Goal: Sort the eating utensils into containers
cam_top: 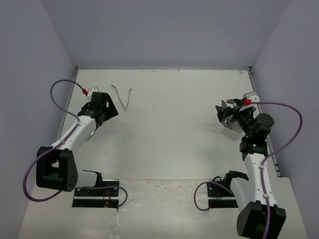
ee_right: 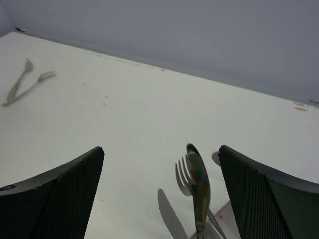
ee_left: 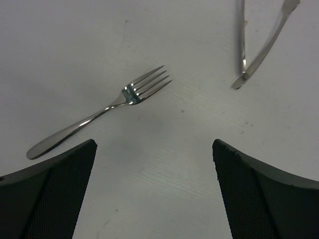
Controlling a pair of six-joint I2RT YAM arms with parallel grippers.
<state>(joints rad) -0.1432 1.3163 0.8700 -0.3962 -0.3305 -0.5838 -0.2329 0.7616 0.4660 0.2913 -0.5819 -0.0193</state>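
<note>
My left gripper moves outward past the fork [ee_left: 107,108] next, then lowers to the slim utensil nearer the fork, as the V pair lies beyond my open fingers.
My left gripper [cam_top: 107,110] [ee_left: 154,144] is open and empty, low over the table. A silver fork [ee_left: 107,108] lies just ahead of its left finger, tines pointing up-right. Two more utensils [cam_top: 122,97] [ee_left: 249,64] lie in a V to the right of the fork. My right gripper [cam_top: 230,115] [ee_right: 162,149] is open and empty above the pale container [cam_top: 229,123] [ee_right: 224,215]. A spoon [ee_right: 199,184], a fork [ee_right: 183,177] and a knife [ee_right: 170,215] stand up in it between my fingers.
Grey walls close in the table at the back and on both sides. A slim silver piece [cam_top: 91,133] shows from under the left arm. The V pair also shows far left in the right wrist view [ee_right: 25,82].
</note>
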